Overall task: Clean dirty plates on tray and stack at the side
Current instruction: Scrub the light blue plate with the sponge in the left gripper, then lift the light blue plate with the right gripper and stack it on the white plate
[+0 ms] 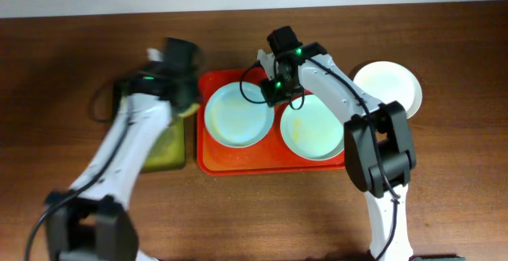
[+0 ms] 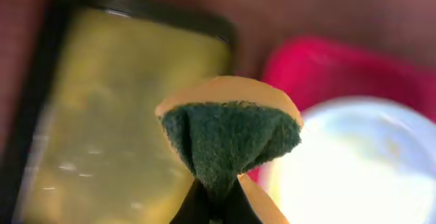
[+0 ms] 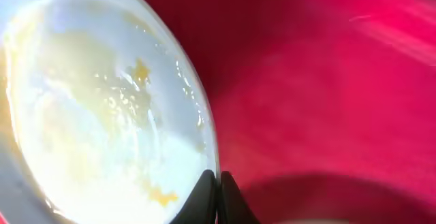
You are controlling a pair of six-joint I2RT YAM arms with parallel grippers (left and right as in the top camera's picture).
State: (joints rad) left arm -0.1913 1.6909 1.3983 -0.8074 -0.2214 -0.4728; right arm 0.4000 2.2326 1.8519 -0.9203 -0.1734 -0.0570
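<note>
The cream-white plate [image 1: 387,86] is right of my right gripper in the overhead view, so it will next lift the held plate across and release it on top.
The red tray [image 1: 238,163] holds two mint-green plates side by side. My right gripper [image 1: 274,94] is shut on the right rim of the left plate [image 1: 236,117]. The right wrist view shows its jaws [image 3: 218,183] pinching that rim, with yellow smears on the plate [image 3: 102,115]. The right plate [image 1: 313,130] has yellowish smears. A cream-white plate [image 1: 387,86] lies on the table right of the tray. My left gripper [image 1: 189,105] is shut on a yellow sponge with a green pad [image 2: 228,139], above the gap between the black tray and the red tray [image 2: 327,60].
A black tray with a yellow-green inside [image 1: 168,151] stands left of the red tray, and the left wrist view shows it under the sponge [image 2: 116,94]. Brown table surrounds both trays. A pale wall edge runs along the back.
</note>
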